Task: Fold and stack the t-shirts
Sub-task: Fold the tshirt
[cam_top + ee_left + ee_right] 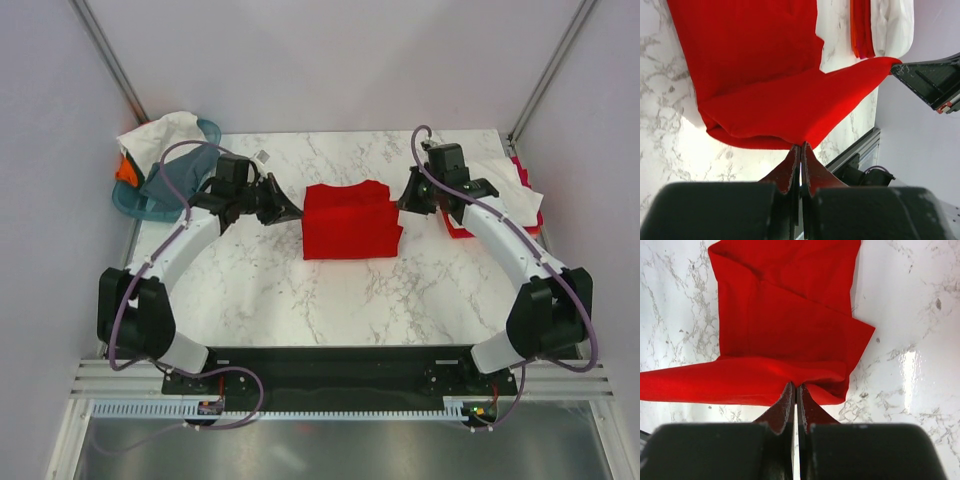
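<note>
My right gripper needs to move outward and down and let go of the t-shirt's raised edge on the t-shirt's far corner (382,186), because that corner is outward of and below it.
A bright red t-shirt (347,222) lies partly folded in the middle of the marble table. My left gripper (296,213) is shut on its left edge, pinching the cloth (790,107) at the fingertips (801,146). My right gripper (403,205) is shut on its right edge, with the red cloth (785,340) bunched at the fingertips (795,386). Both hold the raised edge well above the table. Folded red and white tees (515,195) are stacked at the right, partly hidden behind my right arm; they also show in the left wrist view (880,27).
A teal plastic basket (205,135) stands at the back left corner with white, grey and orange tees (160,165) spilling from it. The table's marble surface (300,300) stretches in front of the red shirt. Walls close in on both sides.
</note>
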`<state>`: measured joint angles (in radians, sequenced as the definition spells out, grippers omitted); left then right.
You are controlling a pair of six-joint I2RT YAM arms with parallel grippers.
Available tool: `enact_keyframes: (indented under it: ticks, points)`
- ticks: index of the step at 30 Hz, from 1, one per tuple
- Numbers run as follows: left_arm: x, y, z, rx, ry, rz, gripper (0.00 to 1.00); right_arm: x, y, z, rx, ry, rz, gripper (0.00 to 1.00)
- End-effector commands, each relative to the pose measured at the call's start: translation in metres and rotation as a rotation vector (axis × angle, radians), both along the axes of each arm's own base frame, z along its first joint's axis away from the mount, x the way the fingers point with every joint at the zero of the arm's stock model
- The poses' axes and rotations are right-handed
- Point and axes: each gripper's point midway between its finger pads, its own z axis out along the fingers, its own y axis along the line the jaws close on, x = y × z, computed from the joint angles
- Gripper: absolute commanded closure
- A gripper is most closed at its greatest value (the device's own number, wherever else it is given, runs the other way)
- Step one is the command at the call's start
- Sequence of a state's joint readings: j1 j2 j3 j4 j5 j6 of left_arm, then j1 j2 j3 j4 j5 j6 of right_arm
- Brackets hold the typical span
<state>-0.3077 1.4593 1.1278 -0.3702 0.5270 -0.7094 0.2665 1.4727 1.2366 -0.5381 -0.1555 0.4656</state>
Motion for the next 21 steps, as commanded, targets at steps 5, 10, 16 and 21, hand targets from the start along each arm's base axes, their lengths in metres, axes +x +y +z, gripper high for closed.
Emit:
enact_keyframes:
  ticks: [5,10,16,21]
  points:
    - [0.043,0.004,0.012,-0.029,-0.024,-0.01,0.98,0.052,-0.002,0.019,-0.008,-0.064,-0.042,1.0]
    - [0.077,0.007,0.005,-0.002,-0.024,0.043,0.98,0.08,0.001,0.011,-0.008,-0.048,-0.064,1.0]
    - [0.116,0.004,-0.017,0.011,0.009,0.069,0.98,0.109,0.0,-0.01,-0.016,-0.017,-0.086,1.0]
    - [0.147,0.0,-0.033,0.006,0.031,0.082,0.98,0.136,-0.001,-0.023,0.005,-0.011,-0.09,0.98]
